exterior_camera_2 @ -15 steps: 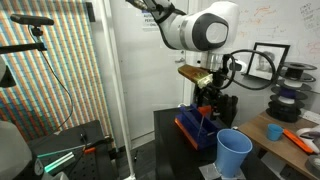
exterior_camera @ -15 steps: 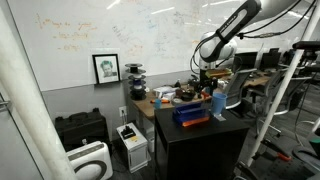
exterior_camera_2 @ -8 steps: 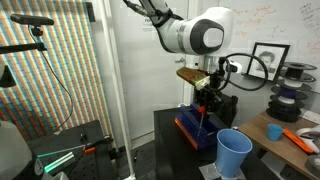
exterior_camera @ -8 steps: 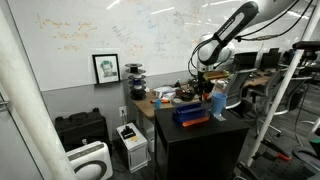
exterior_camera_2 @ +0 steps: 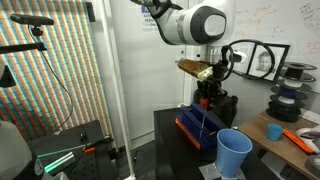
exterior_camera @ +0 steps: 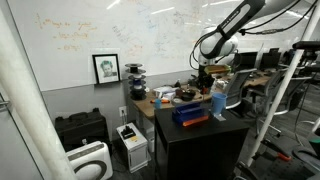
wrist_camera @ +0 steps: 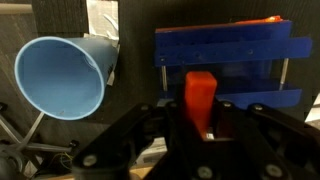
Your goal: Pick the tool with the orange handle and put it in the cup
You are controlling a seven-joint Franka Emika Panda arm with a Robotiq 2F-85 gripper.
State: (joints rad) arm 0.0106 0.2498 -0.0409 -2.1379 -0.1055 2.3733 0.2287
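The tool's thin stem hangs down and must clear the cup's rim first, so next my gripper will rise, shift over the light-blue cup, then lower toward its opening.
My gripper is shut on the tool's orange handle, which stands between the two dark fingers in the wrist view. In an exterior view the gripper hangs above the dark blue tray, and the tool's thin shaft points straight down from it. The light-blue cup stands upright and open at the table's near corner, beside the tray. From the wrist the cup lies to the left of the tray. Seen from farther away, the gripper is over the tray, with the cup next to it.
The tray and cup sit on a black cabinet top. A wooden desk behind holds clutter. Another orange tool lies on the desk past the cup. A second orange piece rests along the tray's near edge.
The jaws have closed onto the orange handle. The arm has risen a little, lifting the tool up from the blue tray.
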